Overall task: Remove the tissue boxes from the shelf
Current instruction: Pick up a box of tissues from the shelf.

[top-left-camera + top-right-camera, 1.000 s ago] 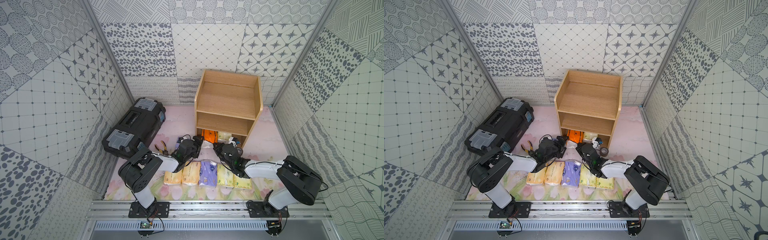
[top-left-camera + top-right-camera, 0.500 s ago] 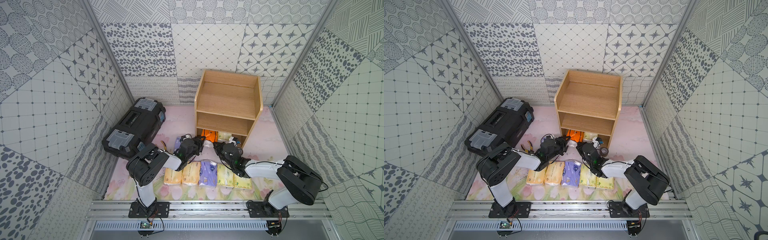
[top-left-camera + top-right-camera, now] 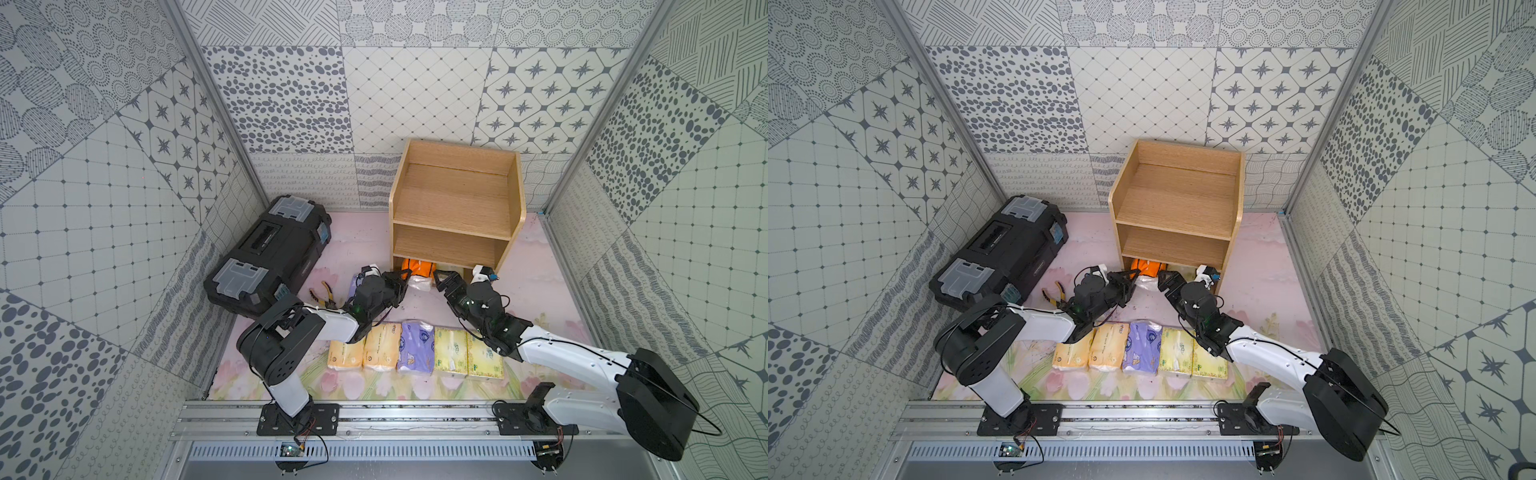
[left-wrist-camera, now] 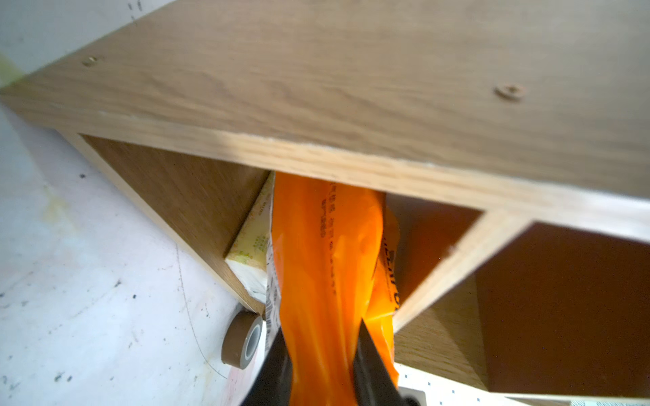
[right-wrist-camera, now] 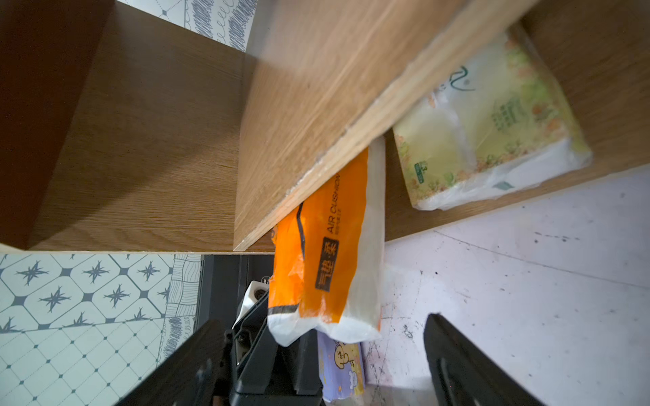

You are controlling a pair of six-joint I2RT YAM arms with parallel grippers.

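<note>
I should next pull back the orange tissue box, still on the shelf in my left gripper, bring it out in front of the shelf and release it there to my right gripper.
The light-wood shelf (image 3: pixel 457 199) (image 3: pixel 1177 195) stands at the back, its two upper tiers bare. A bright orange tissue box (image 3: pixel 417 266) (image 4: pixel 323 253) (image 5: pixel 323 260) sticks out of the bottom tier, with my left gripper (image 3: pixel 405 276) (image 4: pixel 322 337) shut on its end. My right gripper (image 3: pixel 442 278) (image 5: pixel 322 320) stands open just beside that pack, touching nothing. A yellow-green tissue box (image 5: pixel 492 116) (image 4: pixel 253 242) lies inside the bottom tier. Several tissue boxes (image 3: pixel 415 345) (image 3: pixel 1142 347) lie in a row on the floor in front.
A black toolbox (image 3: pixel 270 249) sits left of the shelf, with pliers (image 3: pixel 328 291) on the floor beside it. A brown tape roll (image 4: pixel 242 339) stands at the shelf's front corner. A lavender pack (image 5: pixel 343 365) lies under my left wrist.
My left gripper has closed on the orange pack at the bottom tier. My right gripper, shut before, now stands open beside it.
</note>
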